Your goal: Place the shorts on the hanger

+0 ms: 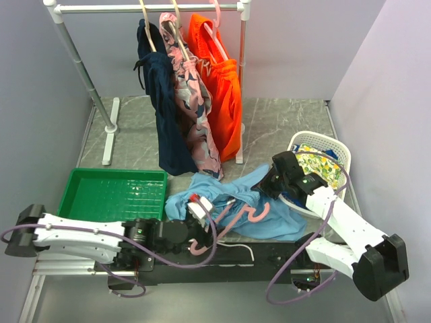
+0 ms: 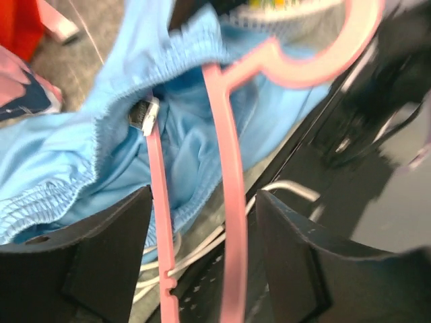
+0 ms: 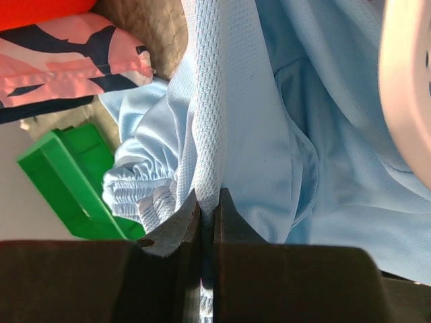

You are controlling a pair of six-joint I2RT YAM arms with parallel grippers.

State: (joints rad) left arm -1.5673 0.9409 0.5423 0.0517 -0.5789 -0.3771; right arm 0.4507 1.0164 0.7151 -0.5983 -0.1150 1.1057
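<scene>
I need to move my left gripper off the pink bars of the hanger next and onto the end of the shorts' waistband by the tray. That end is outward and to the left in the top view.
The light blue shorts point(image 1: 283, 219) lie crumpled on the table's near middle. The bare pink hanger point(image 1: 237, 217) lies across them, its hook towards the right. In the left wrist view one hanger point(image 2: 232, 168) arm runs in under the elastic waistband of the shorts point(image 2: 182, 134). My left gripper point(image 1: 202, 210) is open; both pink bars pass between its jaws point(image 2: 203, 195) without being clamped. My right gripper point(image 1: 273, 183) is shut on a raised fold of the shorts point(image 3: 269, 134), pinched between the jaws point(image 3: 209, 198).
A white rack point(image 1: 148, 8) at the back holds navy, pink-patterned and orange shorts point(image 1: 225, 87) on other hangers. A green tray point(image 1: 114, 173) sits left. A white basket point(image 1: 340, 155) with patterned cloth sits right. A black strip with a white cable point(image 1: 236, 247) runs along the near edge.
</scene>
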